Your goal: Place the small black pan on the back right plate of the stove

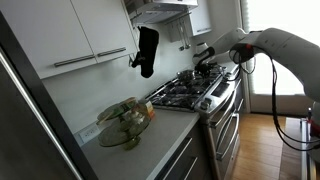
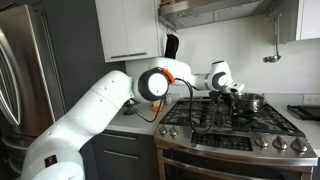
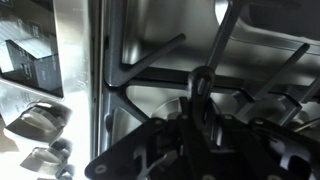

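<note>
My gripper will next bring the pan down a little onto the grates, and then it will let go of the pan's handle.
My gripper (image 2: 233, 93) hangs over the back of the stove (image 2: 235, 128); it also shows in an exterior view (image 1: 206, 60). In the wrist view the dark fingers (image 3: 200, 125) sit close together round a thin dark bar (image 3: 202, 88), which looks like the handle of the small black pan. The pan itself shows only as a small dark shape under the gripper (image 1: 206, 68), low over the black grates (image 3: 150, 62). Its bowl is hidden in the wrist view.
A taller grey steel pot (image 2: 251, 102) stands on a back burner beside the gripper, also in an exterior view (image 1: 187, 75). A two-tier green glass stand sits on the counter. A black mitt (image 1: 147, 50) hangs on the wall. A range hood is overhead.
</note>
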{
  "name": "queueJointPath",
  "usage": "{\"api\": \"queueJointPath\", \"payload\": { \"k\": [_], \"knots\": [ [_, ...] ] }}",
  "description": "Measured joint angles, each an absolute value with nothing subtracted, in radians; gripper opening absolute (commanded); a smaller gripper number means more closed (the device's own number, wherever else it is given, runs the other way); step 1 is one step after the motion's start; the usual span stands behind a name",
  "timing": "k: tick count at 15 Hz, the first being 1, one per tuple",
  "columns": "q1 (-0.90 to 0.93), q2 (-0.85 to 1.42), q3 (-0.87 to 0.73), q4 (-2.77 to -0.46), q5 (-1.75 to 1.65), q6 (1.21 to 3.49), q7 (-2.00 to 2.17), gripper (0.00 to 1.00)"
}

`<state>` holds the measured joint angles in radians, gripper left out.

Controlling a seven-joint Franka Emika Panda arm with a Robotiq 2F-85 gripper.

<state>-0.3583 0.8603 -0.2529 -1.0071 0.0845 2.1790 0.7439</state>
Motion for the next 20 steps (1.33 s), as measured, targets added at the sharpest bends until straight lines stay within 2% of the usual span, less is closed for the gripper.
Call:
{"api": "queueJointPath", "payload": {
  "k": [7,8,9,15,17,20],
  "knots": [
    [-0.365,0.913,-0.254,-0.978,0.084,2.150,0.744,0.05],
    [-0.366,0.916,-0.254,-0.970,0.084,2.144,0.744,0.29],
    [-0.367,0.920,-0.255,-0.964,0.084,2.139,0.744,0.44],
    [-0.369,0.935,-0.255,-0.920,0.084,2.119,0.743,0.88],
    [-0.370,0.936,-0.255,-0.911,0.084,2.112,0.736,1.00],
    [-0.374,0.935,-0.254,-0.898,0.084,2.096,0.707,1.00]
  ]
}}
